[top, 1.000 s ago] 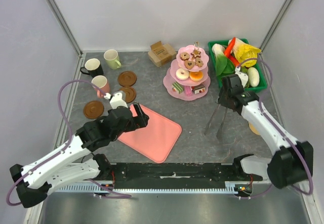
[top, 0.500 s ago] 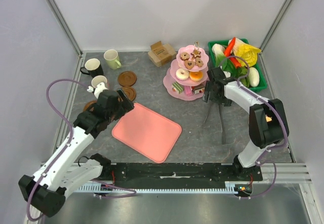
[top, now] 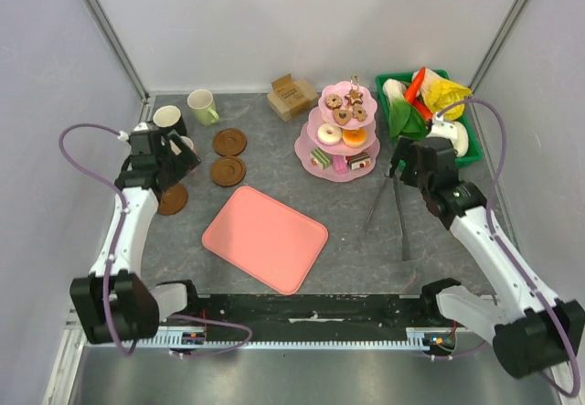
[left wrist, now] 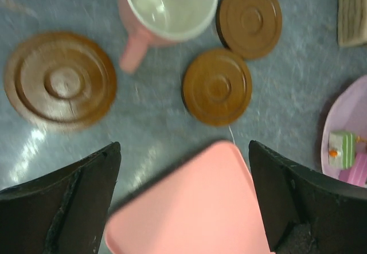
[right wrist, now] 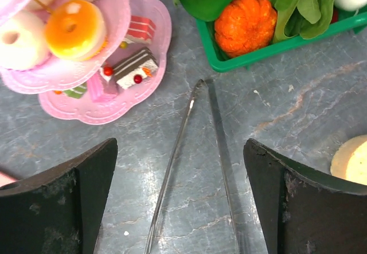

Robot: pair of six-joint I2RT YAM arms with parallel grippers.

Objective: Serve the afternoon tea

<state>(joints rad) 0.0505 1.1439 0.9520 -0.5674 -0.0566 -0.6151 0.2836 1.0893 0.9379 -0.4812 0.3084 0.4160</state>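
Observation:
My left gripper turns in line with the pink mug's handle (left wrist: 135,51) next and lowers its open fingers astride it, since the handle juts out slim and clear.
My left gripper (top: 167,161) hangs open and empty at the left of the table, over the pink mug (left wrist: 166,7), which it mostly hides in the top view. Brown coasters (left wrist: 60,79) (left wrist: 217,86) (left wrist: 249,18) lie around that mug. The black mug (top: 167,117) and pale green mug (top: 201,106) stand behind. Toy pastries fill the pink tiered stand (top: 338,133); the right wrist view shows an orange donut (right wrist: 74,22) and cake slices (right wrist: 135,67). My right gripper (top: 404,163) is open above metal tongs (right wrist: 195,168) lying on the table.
A flat pink tray (top: 265,238) lies in the middle front. A green basket (top: 462,156) of toy vegetables stands at the back right, a small cardboard box (top: 291,96) behind the stand. A pale round piece (right wrist: 352,159) lies right of the tongs.
The left arm swung from over the tray back and left to the pink mug. The right gripper opened wide; the tongs now lie free beneath it.

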